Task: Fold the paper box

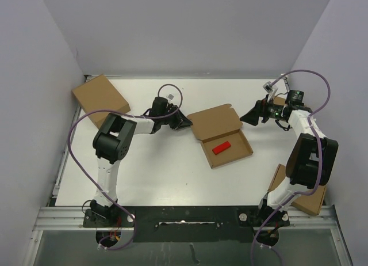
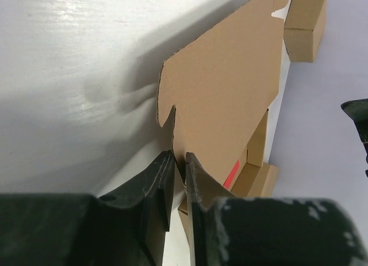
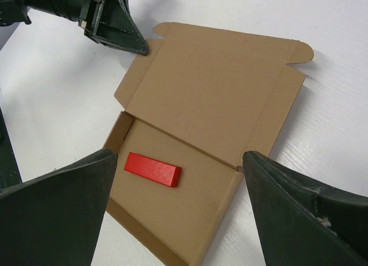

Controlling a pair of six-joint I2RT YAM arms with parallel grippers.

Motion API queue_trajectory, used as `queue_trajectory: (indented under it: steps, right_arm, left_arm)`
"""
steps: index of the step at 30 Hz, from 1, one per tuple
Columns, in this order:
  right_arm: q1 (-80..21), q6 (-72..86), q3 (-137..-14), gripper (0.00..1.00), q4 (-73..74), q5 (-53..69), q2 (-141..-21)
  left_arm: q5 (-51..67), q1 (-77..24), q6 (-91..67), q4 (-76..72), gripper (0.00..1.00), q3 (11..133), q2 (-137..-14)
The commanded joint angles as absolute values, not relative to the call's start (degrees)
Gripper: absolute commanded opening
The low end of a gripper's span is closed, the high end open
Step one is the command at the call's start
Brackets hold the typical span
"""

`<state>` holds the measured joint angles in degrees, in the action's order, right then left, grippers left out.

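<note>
My right gripper shifts to its left in the top view to the lid's free side flap and closes next, since the lid's opposite flap is pinched.
The paper box (image 1: 221, 136) lies mid-table as a shallow brown tray with its lid (image 3: 213, 87) folded back flat, away from the arms. A small red block (image 1: 221, 147) (image 3: 152, 168) rests inside the tray. My left gripper (image 1: 185, 123) is at the lid's left edge. In the left wrist view its fingers (image 2: 164, 179) stand almost together, with the lid's side flap (image 2: 172, 128) pinched between them. My right gripper (image 1: 248, 117) hovers to the right of the box, wide open and holding nothing. The right wrist view shows the tray between its fingertips (image 3: 86, 179).
A ready-made brown box (image 1: 100, 95) sits at the back left. Another (image 1: 305, 197) lies by the right arm's base, and a third (image 1: 280, 100) shows behind the right wrist. Grey walls enclose the white table on three sides.
</note>
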<state>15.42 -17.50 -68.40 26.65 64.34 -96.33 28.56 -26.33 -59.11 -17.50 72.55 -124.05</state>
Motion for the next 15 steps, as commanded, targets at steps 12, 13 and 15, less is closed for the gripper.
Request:
queue_trajectory:
  steps: [12, 13, 15]
  right_arm:
    - [16.0, -15.6, -68.4, 0.92, 25.4, 65.5, -96.7]
    - [16.0, -15.6, -68.6, 0.91, 25.7, 65.2, -96.9]
    - [16.0, -15.6, -69.2, 0.89, 26.6, 64.8, -97.5]
  left_arm:
    - [28.3, -26.7, -46.6, -16.9, 0.0, 73.8, -120.2]
    - [27.8, -26.7, -44.8, -17.2, 0.0, 73.0, -118.9]
    - [27.2, -26.7, -41.2, -18.3, 0.0, 70.6, -116.1]
